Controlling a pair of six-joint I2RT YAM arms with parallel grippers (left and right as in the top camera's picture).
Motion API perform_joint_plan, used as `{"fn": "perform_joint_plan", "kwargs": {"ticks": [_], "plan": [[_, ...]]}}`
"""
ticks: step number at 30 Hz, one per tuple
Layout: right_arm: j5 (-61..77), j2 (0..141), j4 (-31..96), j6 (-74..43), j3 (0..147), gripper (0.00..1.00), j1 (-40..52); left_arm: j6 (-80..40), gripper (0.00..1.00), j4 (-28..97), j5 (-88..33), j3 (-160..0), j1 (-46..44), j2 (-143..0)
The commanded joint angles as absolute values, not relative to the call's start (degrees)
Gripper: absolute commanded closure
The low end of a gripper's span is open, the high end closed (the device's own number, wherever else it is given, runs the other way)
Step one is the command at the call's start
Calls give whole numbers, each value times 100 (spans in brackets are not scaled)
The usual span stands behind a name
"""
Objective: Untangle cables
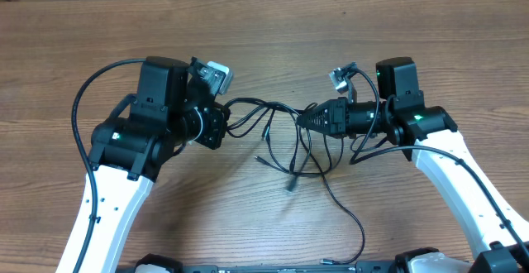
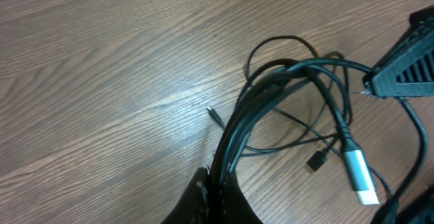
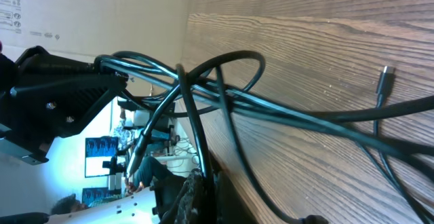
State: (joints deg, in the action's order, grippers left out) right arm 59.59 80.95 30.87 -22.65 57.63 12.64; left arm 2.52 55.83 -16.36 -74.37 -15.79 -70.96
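I need to lift the knotted bundle with my left gripper, swing it over to the left in the overhead view and let it go, because the tabletop is bare there.
The cables point(image 1: 281, 136) are a knot of thin black cords strung between my two grippers above the wooden table. My left gripper point(image 1: 225, 126) is shut on a bundle of strands at the knot's left end; the left wrist view shows that gripper point(image 2: 218, 183) pinching the cables point(image 2: 271, 95). My right gripper point(image 1: 302, 117) is shut on a strand at the right end, and in the right wrist view that gripper point(image 3: 203, 183) clamps one cord of the cables point(image 3: 224, 95). Loose plugs dangle: a silver-tipped plug point(image 2: 359, 176) and a small black plug point(image 2: 316, 161).
One cord point(image 1: 351, 219) trails from the knot toward the table's front edge. A thin jack tip point(image 2: 214, 114) and another plug end point(image 3: 385, 75) hang near the wood. Bare tabletop point(image 1: 264, 33) lies behind the arms.
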Motion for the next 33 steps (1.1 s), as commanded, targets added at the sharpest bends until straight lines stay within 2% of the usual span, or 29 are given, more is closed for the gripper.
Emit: {"fn": "perform_joint_plan", "kwargs": {"ticks": [1,3,4,6,8,15,19,23,27,31,33], "plan": [[5961,8027,3103,-2112,5769,87,1192,152,96,5586,-1459,-7516,-1577,-7076],[5961,8027,3103,-2112,5769,51,1192,152,96,5568,-1686,-7516,-1579,-7076],[5961,8027,3103,-2115,5769,29,1192,161,96,5555,-1826,-7516,-1579,-7076],[5986,8027,3103,-2115,5769,12,1192,172,96,5531,-1918,-7516,-1579,-7076],[6055,8027,3100,-2115,5769,2,1192,174,96,5522,-1911,-7516,-1579,-7076],[6296,8027,3096,-2112,5769,0,1192,169,96,5518,-2010,-7516,-1579,-7076],[6479,8027,3050,-2110,5771,1,1192,174,96,5463,-2491,-7516,-1579,-7076],[6490,8027,3011,-2112,5771,2,1210,943,96,5419,-3481,-7516,-1579,-7076],[6637,8027,2766,-2112,5771,4,1400,1269,96,5417,-3581,-7516,-1612,-7078],[6635,8027,2434,-2112,5771,10,1662,1426,96,5415,-3581,-7516,-1741,-7094],[6628,8027,2268,-2115,5771,17,1739,1485,96,5417,-3583,-7516,-1815,-7094]]}}
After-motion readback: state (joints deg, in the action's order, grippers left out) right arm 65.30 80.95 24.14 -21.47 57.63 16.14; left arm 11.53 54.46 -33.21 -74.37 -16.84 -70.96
